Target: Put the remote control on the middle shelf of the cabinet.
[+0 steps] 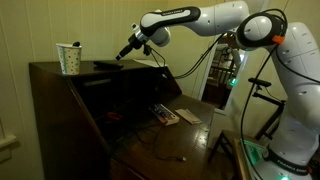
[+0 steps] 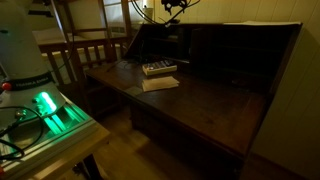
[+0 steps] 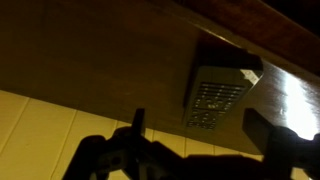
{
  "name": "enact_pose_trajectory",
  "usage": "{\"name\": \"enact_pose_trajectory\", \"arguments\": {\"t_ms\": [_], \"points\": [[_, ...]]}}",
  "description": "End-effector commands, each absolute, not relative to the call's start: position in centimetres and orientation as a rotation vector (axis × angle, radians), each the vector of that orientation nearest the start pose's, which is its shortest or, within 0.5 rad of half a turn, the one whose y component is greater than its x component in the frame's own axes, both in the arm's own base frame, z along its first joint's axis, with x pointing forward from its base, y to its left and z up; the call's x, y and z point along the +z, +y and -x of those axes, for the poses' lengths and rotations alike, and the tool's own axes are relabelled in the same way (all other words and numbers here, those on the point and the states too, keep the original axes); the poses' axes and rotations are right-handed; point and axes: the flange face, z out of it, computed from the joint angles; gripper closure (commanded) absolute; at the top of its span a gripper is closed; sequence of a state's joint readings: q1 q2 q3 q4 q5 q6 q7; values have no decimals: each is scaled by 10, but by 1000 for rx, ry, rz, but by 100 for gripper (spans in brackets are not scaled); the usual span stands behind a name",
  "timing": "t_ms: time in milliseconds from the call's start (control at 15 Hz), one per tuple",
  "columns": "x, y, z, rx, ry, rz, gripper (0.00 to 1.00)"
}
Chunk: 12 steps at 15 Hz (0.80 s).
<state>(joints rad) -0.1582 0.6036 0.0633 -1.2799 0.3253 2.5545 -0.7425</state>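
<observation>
The remote is off-center, closer to the finger on the right in the wrist view. I should lower my gripper onto the remote control's near end (image 1: 117, 66) (image 3: 227, 77) while shifting to that side.
The remote control (image 1: 104, 65) lies flat on the top of the dark brown cabinet (image 1: 60, 100), to the right of a paper cup. In the wrist view the remote control (image 3: 215, 95) shows its buttons on the wooden top, near the edge. My gripper (image 1: 122, 56) hovers just at the remote's right end. In the wrist view my gripper (image 3: 200, 135) is open and empty, with one finger on each side below the remote. The cabinet's dark shelved inside shows in an exterior view (image 2: 235, 55).
A dotted paper cup (image 1: 69, 58) stands on the cabinet top at the left. A lighter flat gadget (image 1: 164, 116) and a paper sheet (image 1: 189, 116) lie on the fold-out desk board (image 1: 170, 140). A wooden chair (image 2: 90, 50) stands beside the cabinet.
</observation>
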Motion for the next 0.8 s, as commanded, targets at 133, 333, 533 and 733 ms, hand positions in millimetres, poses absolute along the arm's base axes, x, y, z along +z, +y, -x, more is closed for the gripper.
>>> {"name": "enact_pose_trajectory", "arguments": {"t_ms": [133, 333, 533, 733], "points": [[464, -83, -771, -1067, -579, 2837, 0], [458, -78, -773, -1043, -596, 2823, 0], [453, -76, -774, -1031, -601, 2827, 0], [444, -78, -775, -1009, -605, 2831, 0]]}}
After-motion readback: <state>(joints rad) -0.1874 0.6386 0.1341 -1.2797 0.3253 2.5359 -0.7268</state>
